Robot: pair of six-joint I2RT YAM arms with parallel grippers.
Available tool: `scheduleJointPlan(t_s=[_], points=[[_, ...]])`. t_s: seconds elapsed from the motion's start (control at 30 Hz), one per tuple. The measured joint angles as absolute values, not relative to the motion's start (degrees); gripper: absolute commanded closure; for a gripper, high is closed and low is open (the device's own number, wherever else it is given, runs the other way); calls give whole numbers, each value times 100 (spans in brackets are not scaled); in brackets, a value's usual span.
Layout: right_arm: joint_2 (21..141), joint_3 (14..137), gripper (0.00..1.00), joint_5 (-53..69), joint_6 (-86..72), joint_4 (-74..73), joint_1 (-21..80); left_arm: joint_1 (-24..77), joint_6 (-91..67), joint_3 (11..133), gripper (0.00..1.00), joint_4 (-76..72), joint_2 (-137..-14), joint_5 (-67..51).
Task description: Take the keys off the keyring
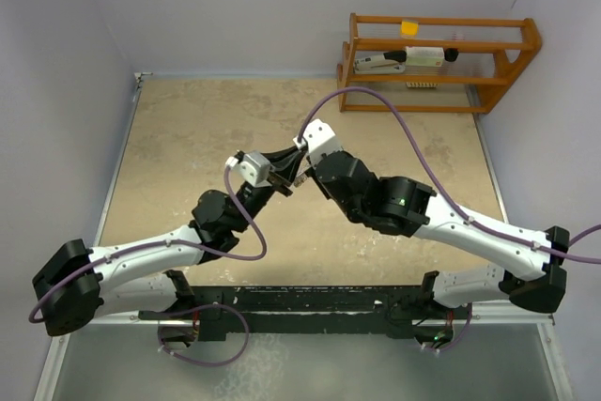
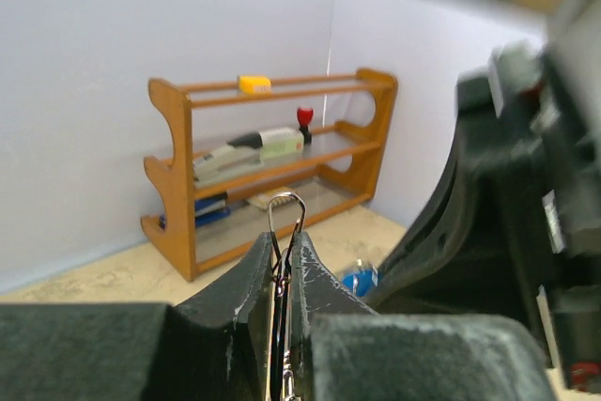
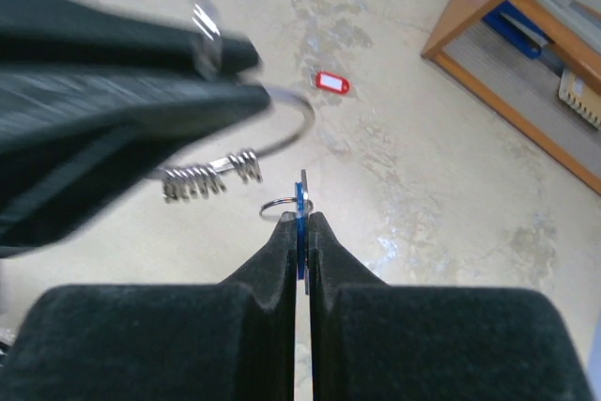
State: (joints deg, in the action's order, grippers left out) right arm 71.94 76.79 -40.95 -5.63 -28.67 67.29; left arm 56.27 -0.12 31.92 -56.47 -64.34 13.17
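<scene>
The robot next needs to tilt its left gripper and lower it down and away from the right gripper to the tabletop, then let go of the keyring [image 2: 286, 206], because the key with the blue tag is off it.
My left gripper [image 2: 285, 249] is shut on the keyring [image 2: 286, 206], a thin silver wire loop that sticks up between its tips. In the right wrist view the keyring [image 3: 299, 124] curves out of the left fingers [image 3: 141, 91], with a bunch of small silver coils [image 3: 202, 180] hanging on it. My right gripper [image 3: 300, 224] is shut on the blue key [image 3: 300, 199] tag; a small silver ring [image 3: 276, 206] is attached to that tag. The blue key [image 2: 360, 279] tag also shows in the left wrist view. Both grippers [image 1: 293, 176] meet above mid-table. A red key [image 3: 331, 83] tag lies loose on the table.
A wooden rack [image 1: 437, 63] with small items stands at the back right of the beige table [image 1: 188, 138]. Walls close the table on the left, back and right. The purple cables loop over both arms.
</scene>
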Motion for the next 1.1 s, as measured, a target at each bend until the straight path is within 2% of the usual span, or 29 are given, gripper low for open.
scheduleJointPlan(t_s=[0.33, 0.7, 0.97, 1.1], points=[[7083, 7380, 100, -3793, -567, -3061, 6217, 5614, 121, 3192, 100, -5885, -6106, 1516], [6823, 6943, 100, -3841, -497, -2672, 5522, 5531, 82, 3192, 100, -4718, -6493, 2604], [6995, 6401, 100, -3186, -548, -2231, 4475, 4222, -902, 3089, 100, -3776, -7244, 2526], [7367, 6243, 100, -2733, -607, -1918, 3981, 4121, -1133, 3063, 100, -3721, -7531, 2486]])
